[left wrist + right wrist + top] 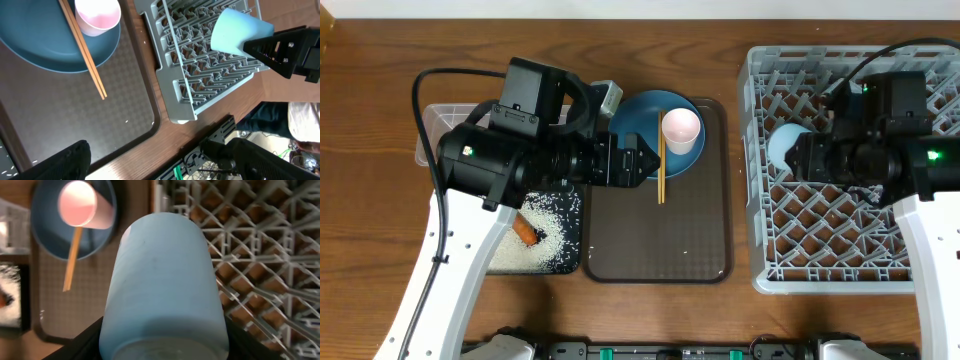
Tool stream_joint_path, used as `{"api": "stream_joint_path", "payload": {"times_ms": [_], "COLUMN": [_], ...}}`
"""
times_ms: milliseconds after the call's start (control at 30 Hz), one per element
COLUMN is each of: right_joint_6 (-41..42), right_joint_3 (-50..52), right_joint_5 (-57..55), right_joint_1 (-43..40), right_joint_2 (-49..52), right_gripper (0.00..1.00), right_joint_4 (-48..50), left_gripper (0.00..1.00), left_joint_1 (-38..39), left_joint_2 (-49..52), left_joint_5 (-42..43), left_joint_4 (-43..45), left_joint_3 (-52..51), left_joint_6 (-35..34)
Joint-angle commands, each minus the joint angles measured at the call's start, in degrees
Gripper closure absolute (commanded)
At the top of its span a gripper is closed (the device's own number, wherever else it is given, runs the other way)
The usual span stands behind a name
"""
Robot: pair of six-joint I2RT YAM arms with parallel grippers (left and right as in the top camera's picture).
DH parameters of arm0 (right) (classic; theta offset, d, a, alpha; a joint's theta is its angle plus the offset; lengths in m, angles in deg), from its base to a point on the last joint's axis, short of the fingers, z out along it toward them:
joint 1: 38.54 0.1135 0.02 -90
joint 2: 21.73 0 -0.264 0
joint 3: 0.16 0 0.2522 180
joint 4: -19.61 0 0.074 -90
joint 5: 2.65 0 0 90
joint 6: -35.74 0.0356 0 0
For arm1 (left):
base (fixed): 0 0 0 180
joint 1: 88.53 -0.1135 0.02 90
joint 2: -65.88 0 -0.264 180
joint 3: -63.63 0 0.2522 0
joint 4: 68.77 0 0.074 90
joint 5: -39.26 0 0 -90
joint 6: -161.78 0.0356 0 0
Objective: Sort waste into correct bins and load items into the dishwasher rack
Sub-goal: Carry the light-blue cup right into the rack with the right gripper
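The robot's right gripper will next tilt until its fingers point down and lower the light-blue cup onto the pegs along the rack's edge [781, 186] by the brown tray, since that part of the rack is empty.
My right gripper [795, 150] is shut on the light-blue cup [783, 143], holding it upside down and tilted above the left part of the grey dishwasher rack [840, 250]. The cup [162, 280] fills the right wrist view, with black fingers [85, 345] on both sides. My left gripper [645, 160] stands open and empty over the brown tray, beside the dark-blue plate [645, 125]. A pinkish-white cup [681, 130] lies on that plate, and wooden chopsticks [660, 165] rest across its rim. Rice [548, 240] and an orange carrot [527, 230] lie in the black tray [575, 200].
The brown serving tray [660, 240] sits between the black tray and the rack. The clear tub [435, 125] is at the left, mostly hidden under my left arm. In the left wrist view the table's front edge [200, 135] runs just beyond the serving tray.
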Motion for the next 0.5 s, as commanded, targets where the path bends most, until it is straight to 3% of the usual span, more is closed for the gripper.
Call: {"api": "stream_joint_path", "payload": {"times_ms": [0, 467], "right_joint_6": [2.05, 2.03], "right_joint_3": [-1.07, -17.66], "right_joint_5": [-4.17, -9.68], "right_joint_1": [-1.77, -1.77], "right_joint_2": [2.67, 21.75], "right_gripper": [0.81, 0.83], "right_joint_4": [-0.74, -12.94], "left_gripper": [0.06, 0.03], "left_joint_1": [-0.13, -0.13], "left_joint_2": [0.00, 0.00], "left_joint_5": [-0.70, -0.70], "left_joint_4": [0.04, 0.04], "left_joint_3": [-0.44, -0.42], "left_joint_6": [0.79, 0.79]}}
